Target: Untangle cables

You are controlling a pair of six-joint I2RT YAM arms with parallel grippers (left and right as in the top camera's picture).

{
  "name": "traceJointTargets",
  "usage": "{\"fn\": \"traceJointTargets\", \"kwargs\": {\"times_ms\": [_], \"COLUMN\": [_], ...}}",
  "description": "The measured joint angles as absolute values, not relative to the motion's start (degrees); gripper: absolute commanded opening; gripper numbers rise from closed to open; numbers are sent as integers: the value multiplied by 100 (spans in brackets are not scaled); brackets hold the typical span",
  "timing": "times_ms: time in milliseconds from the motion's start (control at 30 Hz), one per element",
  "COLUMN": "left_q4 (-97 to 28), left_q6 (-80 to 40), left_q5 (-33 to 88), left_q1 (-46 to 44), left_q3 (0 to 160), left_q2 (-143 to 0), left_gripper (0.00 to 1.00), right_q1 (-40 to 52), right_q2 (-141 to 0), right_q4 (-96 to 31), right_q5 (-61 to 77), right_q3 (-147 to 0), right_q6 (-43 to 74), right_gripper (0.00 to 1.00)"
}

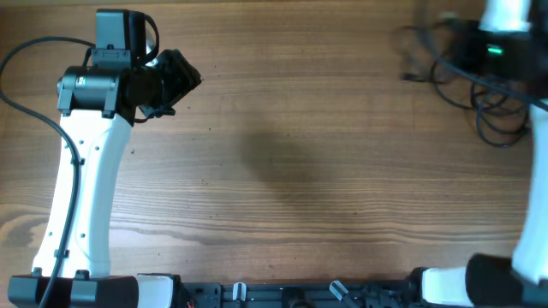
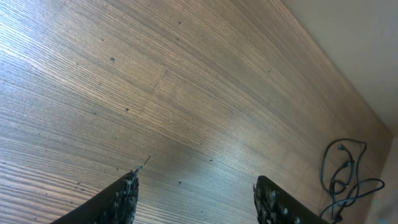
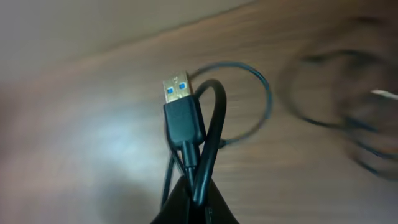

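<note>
My right gripper moves down and to the right in the overhead view next, where the tangled loops lie below it, and releases the black cable there.
The cables [image 1: 479, 81] are thin black cords lying in tangled loops at the table's far right corner; they also show at the right edge of the left wrist view [image 2: 345, 177]. My right gripper [image 3: 196, 202] is shut on a black cable with a USB plug [image 3: 180, 106] that sticks up from the jaws, with a folded loop beside it. In the overhead view the right gripper [image 1: 484, 47] hangs above the tangle, partly blurred. My left gripper [image 2: 196, 196] is open and empty, far from the cables at the table's far left [image 1: 175, 77].
The wooden table [image 1: 300, 171] spans the view. The table's far edge and a pale wall show in the left wrist view [image 2: 354, 37]. The arm bases stand along the front edge [image 1: 291, 295].
</note>
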State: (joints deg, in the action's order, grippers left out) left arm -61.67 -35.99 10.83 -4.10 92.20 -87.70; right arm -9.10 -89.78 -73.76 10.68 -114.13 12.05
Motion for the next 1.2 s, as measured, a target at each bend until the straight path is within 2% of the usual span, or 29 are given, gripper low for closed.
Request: {"fn": "traceJointTargets", "kwargs": {"times_ms": [367,467,500,533,567,600,700,900,1200], "left_q4": [-6167,-6167,-6167,-6169,-6169,-6169,-6202,-6213,-6213], "left_q6": [-3599,-3577,-3573,-3577,-3542,-3535,-3540,-3538,-3538], "left_q5": [1085,1083,1083,1087,1085,1094,1103,1103,1103], "left_q1": [-410,-410,-410,-410,-410,-410,-410,-410,-410], "left_q3": [9220,9220,9220,9220,9220,9220,9220,9220,9220], "left_q2": [-8770,-8770,-8770,-8770,-8770,-8770,-8770,-8770,-8770], "left_gripper": [64,73,80,95,100,100,100,100,100], "right_q1": [-3227,-3444,-3465,-3470,-3465,-3465,-3465,-3465,-3389], "right_q2": [-9216,-9690,-9896,-10149,-10320,-10514,-10923,-11227,-10816], "right_q4": [-7441,-7474,-7494,-7522,-7542,-7568,-7620,-7719,-7708], "right_q5": [-121,-198,-204,-226,-244,-259,-270,-145,1406], "right_q3": [-11413,-11413,-11413,-11410,-11410,-11408,-11404,-11397,-11397], "right_q6": [1981,2034,2036,2036,2036,2036,2073,1988,1205], "right_gripper": [4,4,4,4,4,8,98,100,100]}}
